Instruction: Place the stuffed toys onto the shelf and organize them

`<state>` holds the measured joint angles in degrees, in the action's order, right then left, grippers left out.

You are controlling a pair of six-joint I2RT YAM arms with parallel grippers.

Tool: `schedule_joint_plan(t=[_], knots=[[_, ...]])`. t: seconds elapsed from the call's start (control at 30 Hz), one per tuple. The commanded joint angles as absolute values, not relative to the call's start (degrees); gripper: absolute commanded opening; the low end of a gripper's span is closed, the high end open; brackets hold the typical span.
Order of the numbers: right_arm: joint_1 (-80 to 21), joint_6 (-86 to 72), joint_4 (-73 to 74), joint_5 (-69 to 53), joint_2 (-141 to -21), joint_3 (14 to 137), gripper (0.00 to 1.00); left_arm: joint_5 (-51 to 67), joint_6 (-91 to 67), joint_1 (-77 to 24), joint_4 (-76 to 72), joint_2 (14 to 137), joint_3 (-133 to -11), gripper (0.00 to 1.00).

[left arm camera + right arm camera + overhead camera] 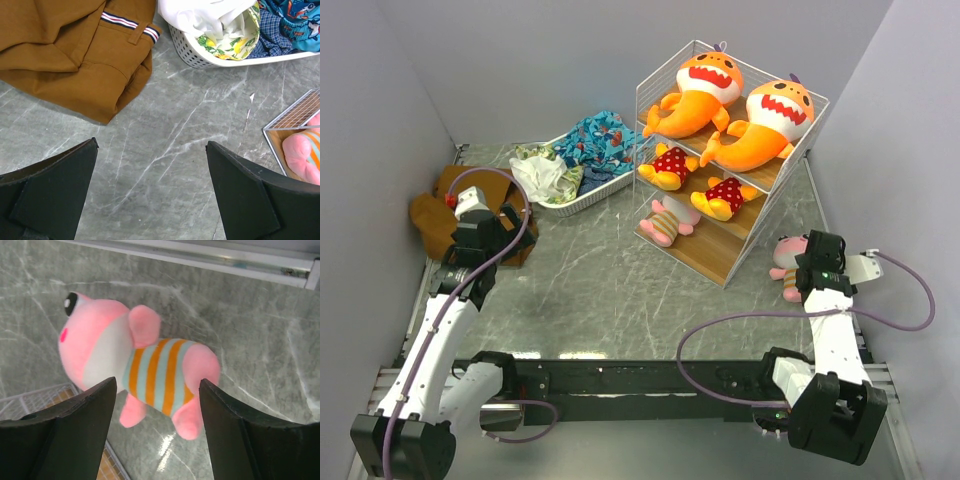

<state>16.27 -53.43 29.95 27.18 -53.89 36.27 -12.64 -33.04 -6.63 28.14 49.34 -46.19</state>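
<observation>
My right gripper moves down and back to the second plush's pink rear [792, 293] [198, 368] next, since one fingertip is over it instead of beyond.
The white wire shelf [817, 100] holds two orange shark plushes [705, 92] [765, 125] on the top tier, two yellow-headed dolls [667, 165] [722, 196] on the middle tier and one pink striped plush [665, 222] on the bottom tier. A second pink striped plush [788, 262] [145, 365] lies on the table right of the shelf. My right gripper [810, 275] [157, 387] is open just above it, jaws straddling its striped body without touching. My left gripper [505, 225] [150, 145] is open and empty over bare table at the left.
A low white oval basket [582, 199] [200, 55] with blue and green patterned clothes stands left of the shelf. A brown cloth [435, 215] [75, 45] lies at the far left. Grey walls close in on both sides. The shelf corner [30, 400] lies beside the right gripper.
</observation>
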Motion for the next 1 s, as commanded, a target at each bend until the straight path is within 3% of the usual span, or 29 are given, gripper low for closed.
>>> schedule_joint_plan(t=[0.0, 0.47, 0.83, 0.97], knots=[[16.6, -56.7, 28.7, 29.3, -52.8, 34.2, 0.74, -14.1, -32.4, -7.2, 27.1, 49.0, -46.2, 0.96], [16.6, -57.8, 33.8, 31.5, -51.9, 36.8, 0.78, -13.6, -31.7, -7.6, 27.4, 49.5, -46.4, 0.97], [16.6, -58.6, 28.0, 31.3, -53.9, 30.6, 0.78, -13.6, -31.6, -8.1, 27.9, 50.3, -46.6, 0.96], [16.6, -58.3, 24.5, 31.7, -53.7, 28.3, 0.74, -14.1, -31.6, -8.3, 28.0, 50.2, -46.7, 0.96]])
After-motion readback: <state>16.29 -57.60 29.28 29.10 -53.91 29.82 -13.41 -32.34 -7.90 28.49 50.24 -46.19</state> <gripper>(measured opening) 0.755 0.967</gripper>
